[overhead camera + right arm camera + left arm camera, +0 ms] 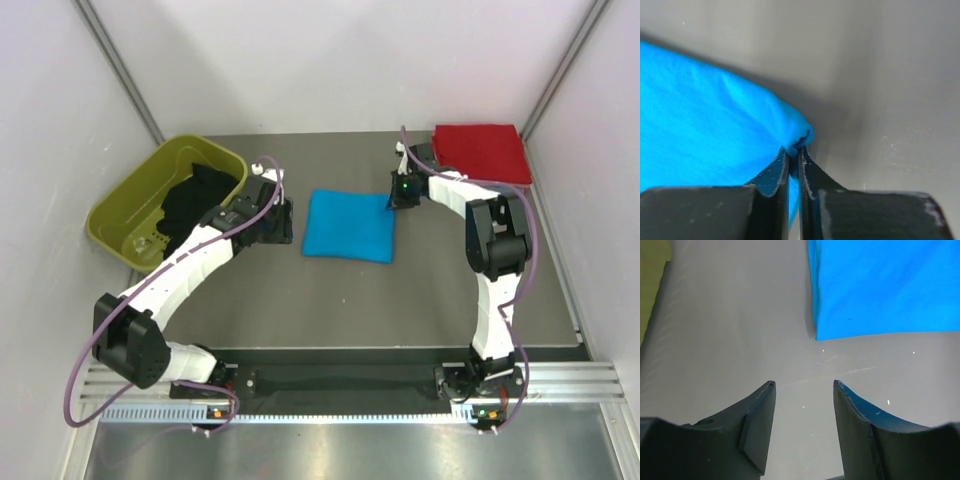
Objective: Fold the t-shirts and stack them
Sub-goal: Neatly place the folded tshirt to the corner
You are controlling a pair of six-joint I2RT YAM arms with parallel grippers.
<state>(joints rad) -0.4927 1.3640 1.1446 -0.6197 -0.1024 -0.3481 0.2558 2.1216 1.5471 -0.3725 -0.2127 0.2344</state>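
I will next lift my right gripper outward and release the blue t-shirt on top of the red t-shirt point(482, 152), which lies outward, to the gripper's right in the top view.
A turquoise-blue t-shirt point(349, 225) lies folded into a square in the middle of the table. My right gripper point(398, 199) is at its far right corner, shut on a pinch of the blue cloth point(715, 130), which bunches at the fingertips point(807, 167). My left gripper point(804, 385) hovers open over bare table just left of the shirt point(880, 285), with nothing between its fingers; in the top view that gripper point(283, 222) sits beside the shirt's left edge. A red t-shirt point(482, 152) lies folded at the far right. A black t-shirt point(195, 205) is heaped in the tub.
An olive-green tub point(125, 205) stands at the far left, tilted, its corner showing in the left wrist view point(650, 270). White walls close in on both sides and at the back. The rail with the arm bases point(330, 385) runs along the near edge.
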